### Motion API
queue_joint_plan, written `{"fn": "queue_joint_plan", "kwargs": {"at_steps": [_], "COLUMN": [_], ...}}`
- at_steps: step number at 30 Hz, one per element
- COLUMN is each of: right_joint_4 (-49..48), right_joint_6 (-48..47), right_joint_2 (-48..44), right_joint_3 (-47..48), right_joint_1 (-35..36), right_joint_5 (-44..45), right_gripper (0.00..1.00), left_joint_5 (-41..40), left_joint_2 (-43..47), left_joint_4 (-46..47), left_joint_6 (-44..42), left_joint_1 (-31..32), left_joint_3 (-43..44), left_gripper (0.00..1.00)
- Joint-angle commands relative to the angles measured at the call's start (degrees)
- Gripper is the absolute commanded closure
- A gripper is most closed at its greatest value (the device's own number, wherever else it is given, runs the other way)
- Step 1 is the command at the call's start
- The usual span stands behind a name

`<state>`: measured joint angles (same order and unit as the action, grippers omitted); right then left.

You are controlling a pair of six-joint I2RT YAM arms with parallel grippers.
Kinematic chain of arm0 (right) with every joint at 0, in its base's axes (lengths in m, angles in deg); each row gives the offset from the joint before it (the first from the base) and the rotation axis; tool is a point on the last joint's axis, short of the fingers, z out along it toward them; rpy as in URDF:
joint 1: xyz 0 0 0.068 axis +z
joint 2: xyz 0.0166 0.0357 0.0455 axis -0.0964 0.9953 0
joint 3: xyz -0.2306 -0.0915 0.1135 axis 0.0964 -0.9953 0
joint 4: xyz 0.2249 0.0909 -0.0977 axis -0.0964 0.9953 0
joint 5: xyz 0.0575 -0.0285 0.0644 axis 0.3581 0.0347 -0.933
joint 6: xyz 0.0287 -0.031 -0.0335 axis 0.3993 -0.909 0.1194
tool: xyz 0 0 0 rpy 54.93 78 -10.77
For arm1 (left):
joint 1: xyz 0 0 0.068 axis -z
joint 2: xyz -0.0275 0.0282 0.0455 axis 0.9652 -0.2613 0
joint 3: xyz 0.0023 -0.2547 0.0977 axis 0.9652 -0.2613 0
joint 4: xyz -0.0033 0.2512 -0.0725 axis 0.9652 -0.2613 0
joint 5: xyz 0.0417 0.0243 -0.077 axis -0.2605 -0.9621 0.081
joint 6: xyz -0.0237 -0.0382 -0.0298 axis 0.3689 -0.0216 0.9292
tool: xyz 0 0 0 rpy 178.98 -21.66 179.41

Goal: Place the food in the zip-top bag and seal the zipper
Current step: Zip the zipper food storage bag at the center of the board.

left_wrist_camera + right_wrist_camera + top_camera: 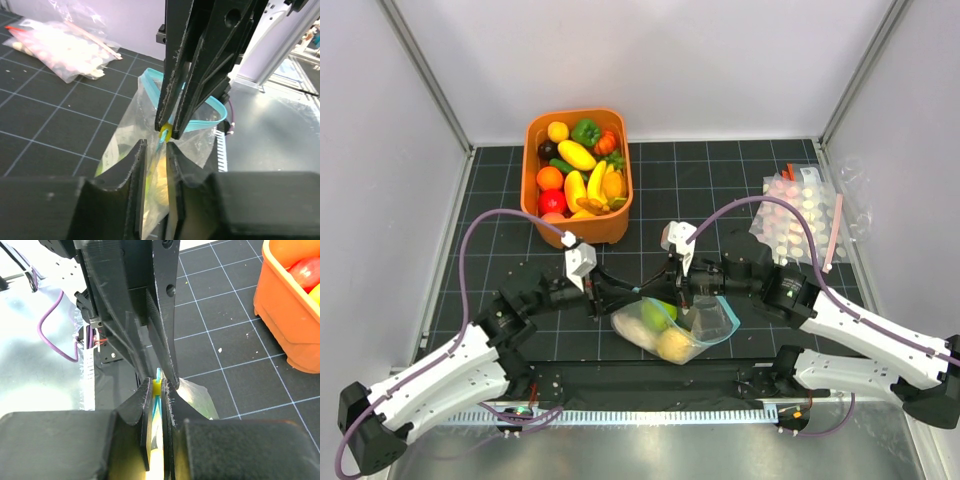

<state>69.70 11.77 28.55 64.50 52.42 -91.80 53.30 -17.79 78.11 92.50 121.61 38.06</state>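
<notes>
My right gripper should next slide the yellow slider along the teal zipper to the loop's far end (736, 322) and let go, since the bag's opening is still wide open.
The zip-top bag (705, 325) lies at the near middle of the mat. Inside it are a green apple (660, 312), a yellow lemon (675, 346) and a pale piece (637, 330). Its teal zipper (726, 316) still gapes in a loop in the left wrist view (212, 103). My right gripper (673, 296) is shut on the zipper's yellow slider (157, 387), which also shows in the left wrist view (165, 133). My left gripper (636, 300) faces it and is closing on the bag's edge (156, 165) just by the slider. The two grippers nearly touch tip to tip.
An orange basket (529, 165) full of toy fruits and vegetables stands at the back left, and its wall shows in the right wrist view (280, 310). Crinkled pink-dotted packs (802, 215) lie at the right, also in the left wrist view (65, 47).
</notes>
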Motion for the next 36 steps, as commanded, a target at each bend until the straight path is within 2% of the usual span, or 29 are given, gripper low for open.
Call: {"fn": "queue_joint_plan", "kwargs": {"at_steps": [1, 3, 4, 5, 13, 20, 27, 32, 36], "right_joint_4": [-2.0, -2.0, -2.1, -2.1, -1.2, 0.0, 1.5, 3.5, 5.9], "right_joint_6": [0.3, 0.3, 0.3, 0.3, -0.1, -0.4, -0.4, -0.2, 0.2], "right_joint_2": [-0.8, -0.9, -1.2, -1.3, -0.5, 1.9, 3.1, 4.2, 5.2], "right_joint_3": [1.2, 1.2, 1.1, 1.0, 1.2, 1.9, 2.5, 3.7, 5.0], "right_joint_1": [0.1, 0.1, 0.1, 0.1, 0.1, 0.1, 0.1, 0.1, 0.0], "right_joint_5": [-0.3, 0.0, 0.3, 0.4, 2.2, 5.1, 8.1, 9.9, 10.7], "right_gripper": [0.99, 0.99, 0.99, 0.99, 0.99, 0.99, 0.99, 0.99, 0.99], "left_joint_5": [-0.4, -0.1, 0.2, 0.4, -2.8, -10.6, -24.8, -43.1, -58.6], "left_joint_2": [-0.8, -1.2, -1.4, -1.4, 1.5, 5.8, 13.7, 20.2, 21.3], "left_joint_4": [0.9, 0.5, 0.4, 0.2, 0.0, -1.9, -4.9, -9.9, -18.4], "left_joint_6": [-0.3, -0.4, -0.7, -0.9, -1.1, -1.4, -1.2, -0.3, 1.8], "left_joint_1": [0.3, 0.3, 0.3, 0.2, 0.2, 0.3, 0.3, 0.2, 0.2], "left_joint_3": [1.3, 1.6, 1.6, 1.9, 0.7, -0.9, -3.5, -4.8, -3.5], "left_gripper": [0.79, 0.82, 0.93, 1.00, 1.00, 1.00, 1.00, 1.00, 1.00]}}
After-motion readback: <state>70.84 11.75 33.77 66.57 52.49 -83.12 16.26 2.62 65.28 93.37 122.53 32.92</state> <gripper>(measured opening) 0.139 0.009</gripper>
